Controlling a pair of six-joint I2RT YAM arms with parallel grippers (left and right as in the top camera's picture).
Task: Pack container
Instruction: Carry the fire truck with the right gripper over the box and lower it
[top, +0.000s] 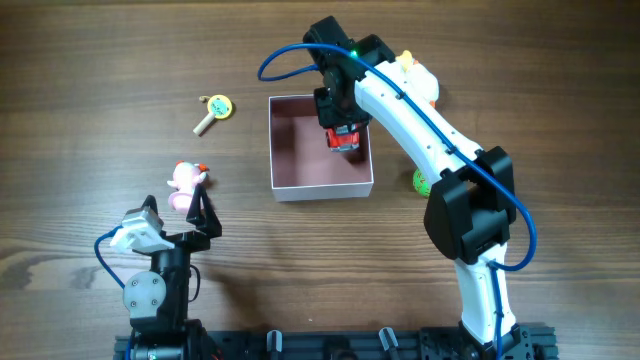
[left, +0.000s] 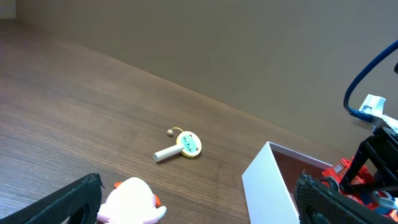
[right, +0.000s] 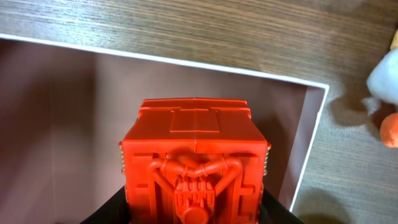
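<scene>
The robot's right gripper will next move down into the container, taking the red blocky toy toward the container's dusty-pink bottom, as the toy already hangs inside the container's white rim.
The container (top: 300, 188) is a square white box with a dusty-pink inside, at the table's middle. My right gripper (top: 343, 138) is shut on a red blocky toy (right: 194, 158) and holds it over the container's right part, inside its far right corner (right: 314, 90). The toy also shows in the left wrist view (left: 348, 171). My left gripper (top: 195, 205) is open near the table's front left, with a pink and white duck toy (top: 184, 182) on the table beyond its fingers, and the duck also shows in the left wrist view (left: 130, 202). A yellow round rattle with a wooden handle (top: 213, 110) lies at the far left.
A white and yellow toy (top: 418, 70) lies behind the right arm, right of the container. A green ball (top: 421, 181) sits partly under the right arm. The container's white side wall (left: 267, 186) is close to my right gripper's right finger.
</scene>
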